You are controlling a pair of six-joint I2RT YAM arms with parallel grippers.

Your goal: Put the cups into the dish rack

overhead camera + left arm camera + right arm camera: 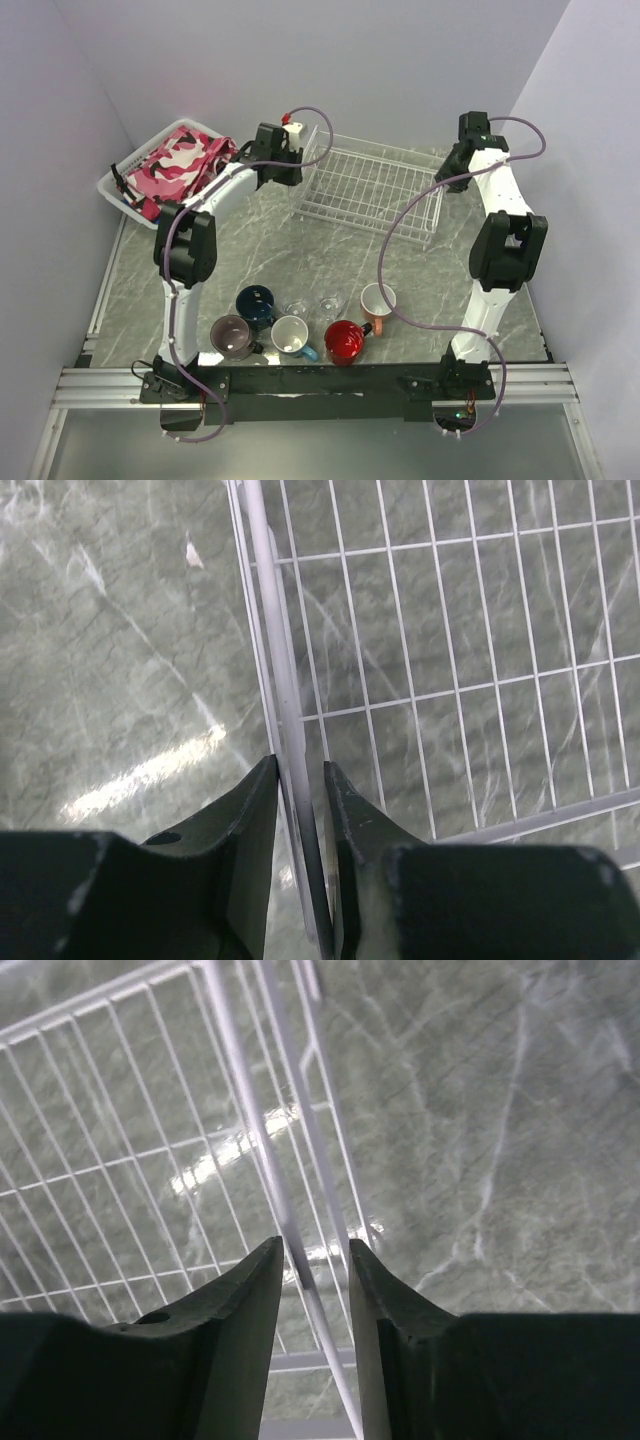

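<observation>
I will use my left gripper to pull the rack [370,185] back onto the bare tabletop behind the gripper and let go there, because the rack is far from the mugs.
The white wire dish rack [370,185] stands at the back middle of the table with nothing in it. My left gripper [288,163] is at its left end; in the left wrist view the gripper [300,765] is shut on the rack's rim rod [275,630]. My right gripper [457,160] is at the rack's right end; in the right wrist view the gripper [316,1245] is closing, its jaws straddling the rim wire [250,1110]. Near the front stand the navy [255,303], mauve [232,336], light blue [291,336], red [345,341] and salmon [378,302] mugs and two clear glasses [296,306] [331,304].
A white plastic basket [112,184] with pink patterned cloth sits at the back left, close to my left arm. Grey walls close in on three sides. Marbled green tabletop [330,260] lies between the rack and the cups.
</observation>
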